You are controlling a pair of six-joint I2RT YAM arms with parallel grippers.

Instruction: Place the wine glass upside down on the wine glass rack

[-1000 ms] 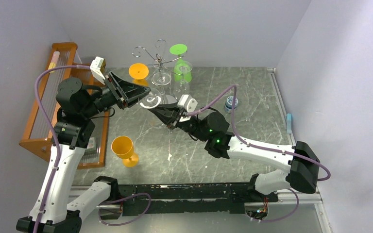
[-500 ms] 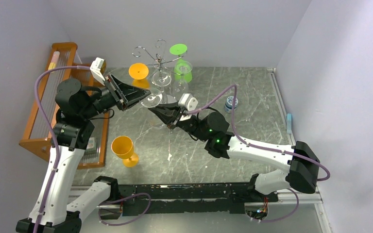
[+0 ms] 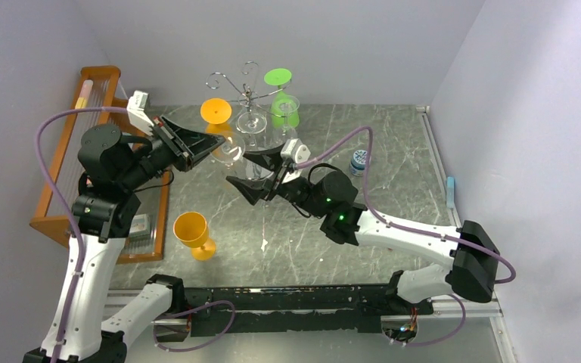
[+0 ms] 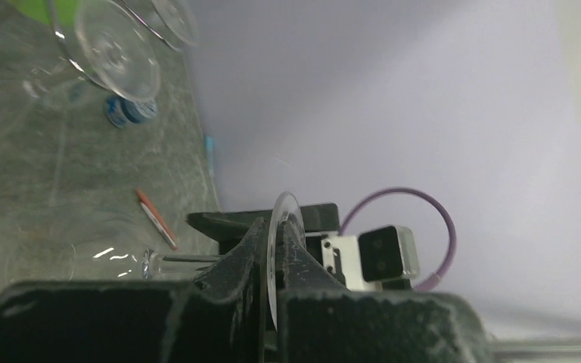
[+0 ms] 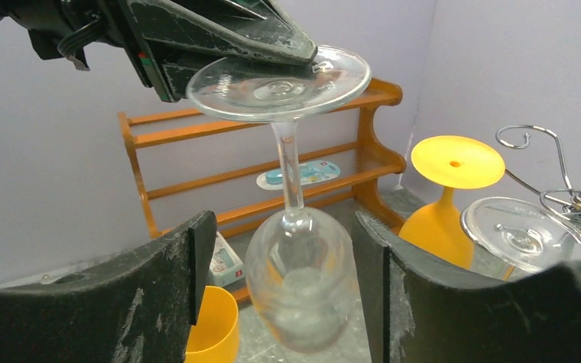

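I next need to carry the foot outward with my left gripper onto the empty chrome hook (image 3: 215,80) beyond the orange glass and release the glass there.
The clear wine glass (image 5: 301,283) hangs upside down, bowl lowest, in mid-air in front of the chrome rack (image 3: 247,92). My left gripper (image 4: 276,242) is shut on the rim of the glass's round foot (image 5: 280,79), which stands edge-on between its fingers (image 4: 242,249) in the left wrist view. My right gripper (image 5: 280,280) is open, one finger on each side of the bowl with a gap to both. From above, the glass (image 3: 227,150) sits between the left gripper (image 3: 213,144) and the right gripper (image 3: 248,172).
On the chrome rack (image 5: 567,189) hang an orange glass (image 3: 215,111), a green glass (image 3: 278,77) and two clear ones. An orange goblet (image 3: 191,231) stands front left. A wooden slatted rack (image 3: 60,189) lines the left wall. A small blue jar (image 3: 360,160) stands right.
My right gripper has opened and let go of the stem. My left gripper has shut on the foot and drawn the glass a little to the left.
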